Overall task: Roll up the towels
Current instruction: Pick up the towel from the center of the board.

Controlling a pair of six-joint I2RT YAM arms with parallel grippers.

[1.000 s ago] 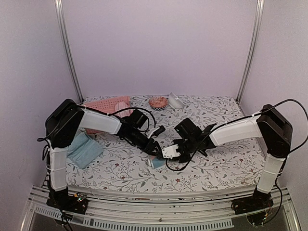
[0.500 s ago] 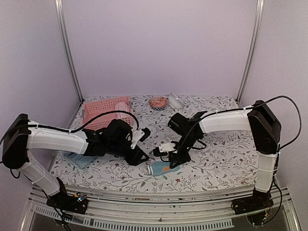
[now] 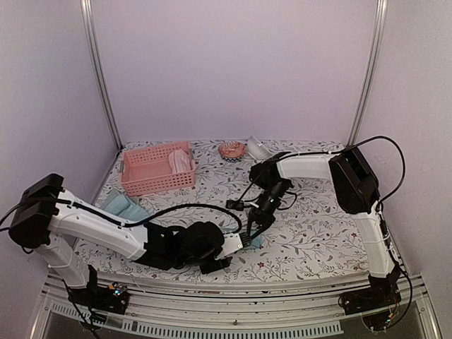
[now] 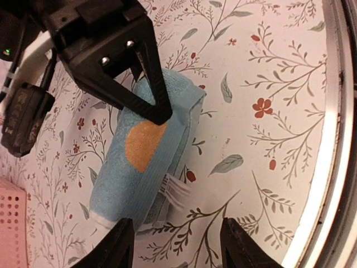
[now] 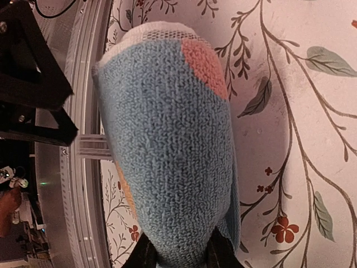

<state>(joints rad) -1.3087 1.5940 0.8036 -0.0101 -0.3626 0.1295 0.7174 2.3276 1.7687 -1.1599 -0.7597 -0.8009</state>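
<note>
My left gripper's open fingers are short of the rolled towel's side by the pale tag, so I will move the gripper to the right in the top view, onto that side.
A rolled light blue towel [image 4: 146,159] with an orange motif lies near the table's front edge, seen from above as the blue towel [image 3: 256,241]. My right gripper [image 5: 181,254] is shut on one end of it, and its black fingers [image 4: 146,84] pinch the far end in the left wrist view. My left gripper [image 4: 178,248] stands open just short of the roll's near end, with floral cloth between its tips. A pale teal towel [image 3: 123,206] lies flat at the left. A pink towel [image 3: 182,162] sits rolled in the pink basket [image 3: 145,173].
An orange patterned bowl [image 3: 231,150] and a white cup [image 3: 258,148] stand at the back of the table. The metal front rail [image 4: 334,139] runs close beside the roll. My left arm [image 3: 106,229] stretches low along the near edge.
My left arm has swung down to the near edge and its gripper now sits in front of the roll, jaws a little wider. The right gripper holds the roll and has barely moved.
</note>
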